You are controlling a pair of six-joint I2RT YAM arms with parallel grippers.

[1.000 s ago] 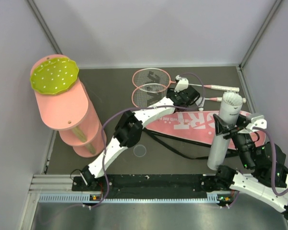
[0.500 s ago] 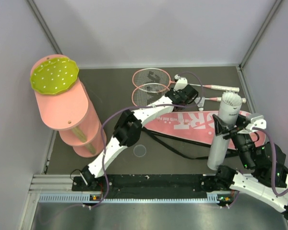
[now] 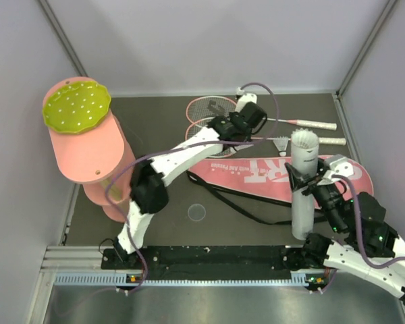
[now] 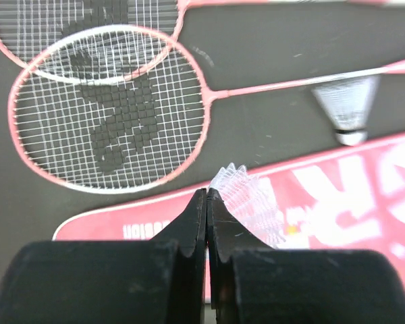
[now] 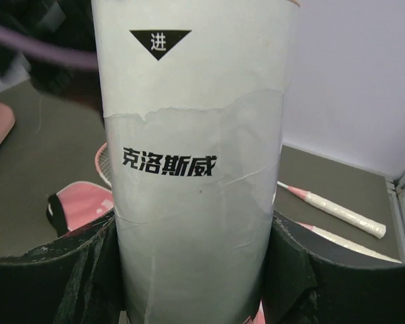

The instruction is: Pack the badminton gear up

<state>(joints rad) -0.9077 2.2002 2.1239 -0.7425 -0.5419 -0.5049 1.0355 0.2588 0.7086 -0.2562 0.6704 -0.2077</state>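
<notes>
My right gripper carries the white tube to the left in the top view next, toward the small clear lid, and releases it, since another shuttlecock lies unpacked.
Two pink rackets lie at the back with heads overlapping, also in the left wrist view. The pink bag lettered "SPORT" lies flat in front of them. My left gripper hovers over the bag's far edge, jaws shut on the rim of a white mesh shuttlecock. Another shuttlecock rests on the table beside a racket shaft. My right gripper is shut on the white tube, holding it upright with its open end up.
A big pink tiered cylinder with a yellow-green dotted disc stands at the left. A small clear round lid lies in front of the bag. The bag's black strap loops toward the near edge. Grey walls close three sides.
My left gripper has shut on a shuttlecock and lifted it. The right arm shifted slightly left with the tube.
</notes>
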